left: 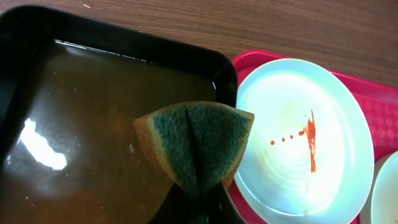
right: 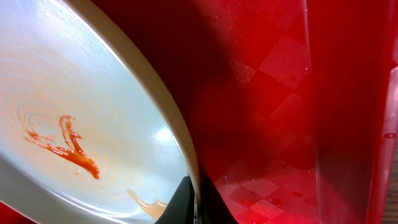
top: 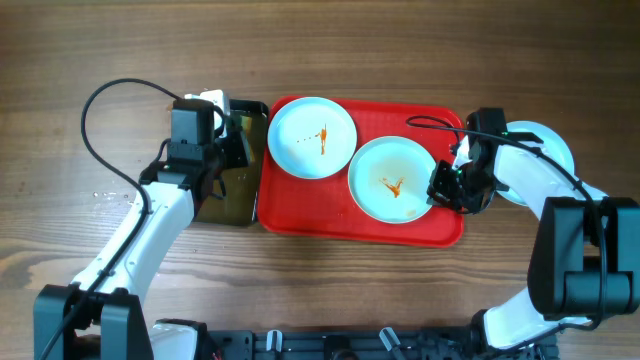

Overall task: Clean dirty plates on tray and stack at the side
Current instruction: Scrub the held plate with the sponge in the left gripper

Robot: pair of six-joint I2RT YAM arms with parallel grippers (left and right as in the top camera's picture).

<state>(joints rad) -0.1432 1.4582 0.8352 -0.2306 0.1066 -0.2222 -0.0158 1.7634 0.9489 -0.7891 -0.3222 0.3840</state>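
Next I need to wipe the held plate's sauce smears, then return my left gripper over the pan (left: 37,37) and lower it to release the sponge in the brownish water (left: 137,190) below.
Two pale plates with orange-red sauce smears lie on the red tray (top: 330,210): one at the back left (top: 312,137), one at the right (top: 393,178). A third plate (top: 548,145) lies on the table right of the tray, partly hidden by my right arm. My right gripper (top: 441,186) is shut on the right plate's rim (right: 180,134). My left gripper (top: 232,135) is shut on a folded green-and-yellow sponge (left: 196,142), held above the black pan (left: 37,37) beside the back-left plate (left: 298,137).
The black pan (top: 235,195) holds brownish water and sits against the tray's left edge. A black cable (top: 100,110) loops over the table at the left. The tray floor (right: 273,112) lies right of the held plate.
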